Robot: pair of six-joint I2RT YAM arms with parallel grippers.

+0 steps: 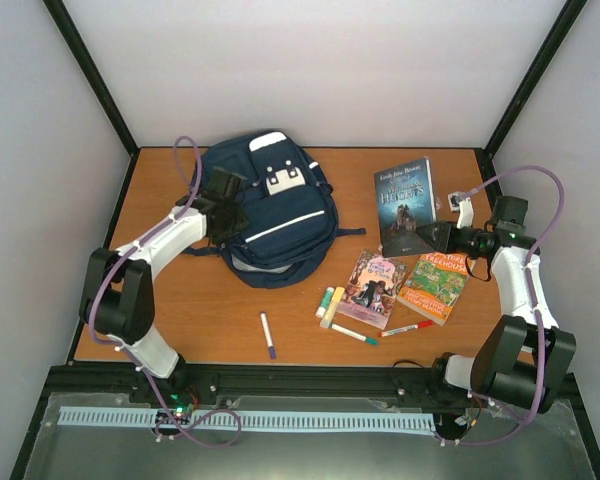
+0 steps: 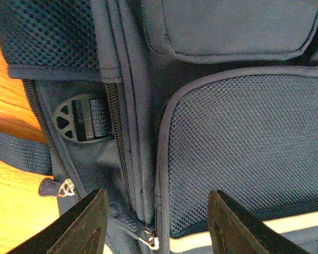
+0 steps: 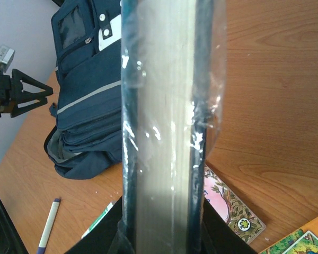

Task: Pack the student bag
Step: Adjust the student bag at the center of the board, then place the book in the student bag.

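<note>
I should move my left gripper across the bag point(image 1: 275, 215) to the right in the top view, then down onto the bag's edge by the pink book, because the bag's opening sags there.
The student bag point(image 1: 275, 215) is a navy backpack with a white stripe, lying on the wooden table at the back left. My left gripper point(image 1: 228, 205) is over its left side. In the left wrist view that gripper point(image 2: 156, 198) is open, its jaws apart above a zipper pull point(image 2: 148, 241) and a mesh pocket point(image 2: 244, 148), with nothing between them. A dark book point(image 1: 405, 205) in clear plastic wrap is held in the air at the back right. My right gripper point(image 1: 432, 237) is shut on its near right edge. The right wrist view shows the page edge point(image 3: 161, 132) clamped between the fingers. The bag point(image 3: 87, 106) lies beyond it.
A pink book point(image 1: 372, 288) and an orange-green book point(image 1: 433, 285) lie in front of the dark one. Near them are a yellow highlighter point(image 1: 332, 306), a green pen point(image 1: 353, 333) and a red pen point(image 1: 407, 327). A purple pen point(image 1: 267, 334) lies near the front centre.
</note>
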